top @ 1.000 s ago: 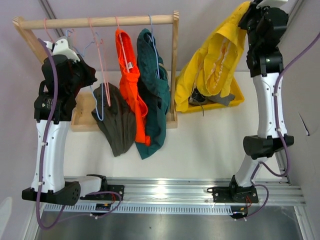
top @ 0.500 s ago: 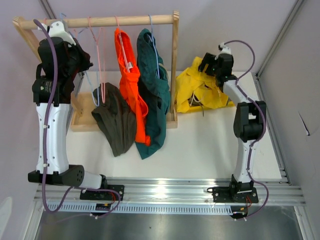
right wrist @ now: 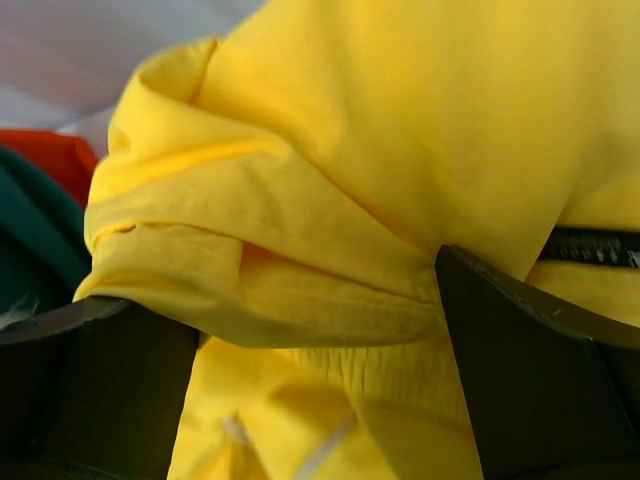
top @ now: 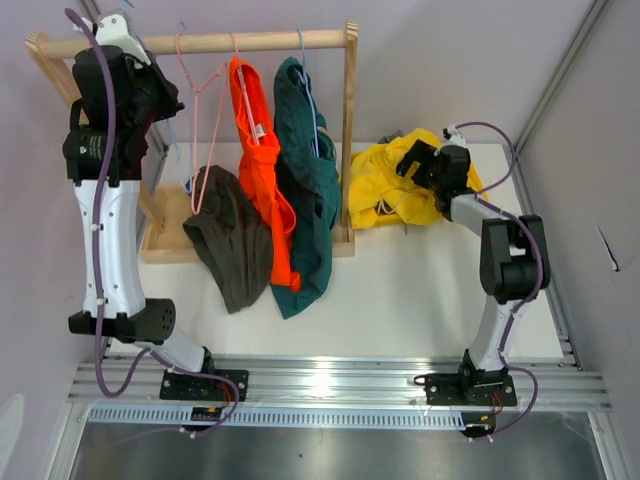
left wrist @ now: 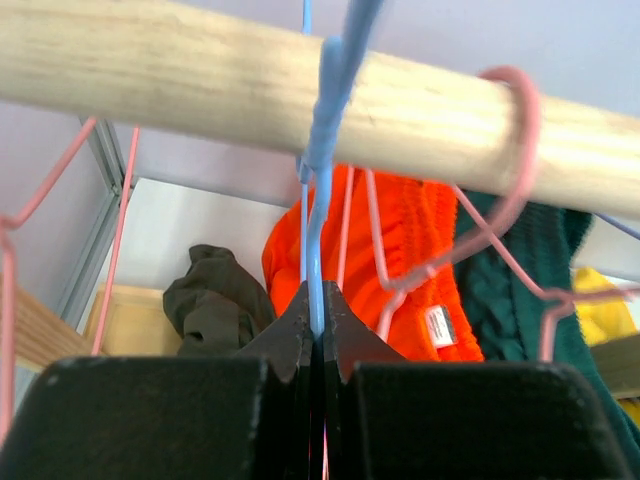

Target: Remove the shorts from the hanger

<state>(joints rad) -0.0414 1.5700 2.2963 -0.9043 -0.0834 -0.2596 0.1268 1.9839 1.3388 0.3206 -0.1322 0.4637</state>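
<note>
I should lower the wire hanger with my left gripper and move it a little along the rod (top: 181, 44) toward the orange garment, then let go of it.
Two pairs of shorts hang from the wooden rod (top: 200, 43), orange shorts (top: 258, 165) and teal shorts (top: 312, 200), and dark olive shorts (top: 232, 245) lie below the rod. My left gripper (left wrist: 317, 300) is shut on the wire of a bare blue hanger (left wrist: 325, 130) just under the rod (left wrist: 180, 80), at the rack's left end (top: 155, 100). Right of the rack, the yellow shorts (top: 385, 185) lie crumpled in a yellow bin. My right gripper (top: 412, 158) rests low on them, open, and yellow fabric (right wrist: 330, 300) lies loose between its fingers (right wrist: 530, 370).
The rack's right post (top: 350, 130) stands between the hanging shorts and the yellow heap. A wooden base tray (top: 165, 240) sits under the rack at the left. A metal frame rail (top: 545, 100) runs along the table's right side.
My right arm dropped from high up down to the table with the yellow shorts and opened its jaws. The left arm rose with the blue hanger toward the rod's left end.
</note>
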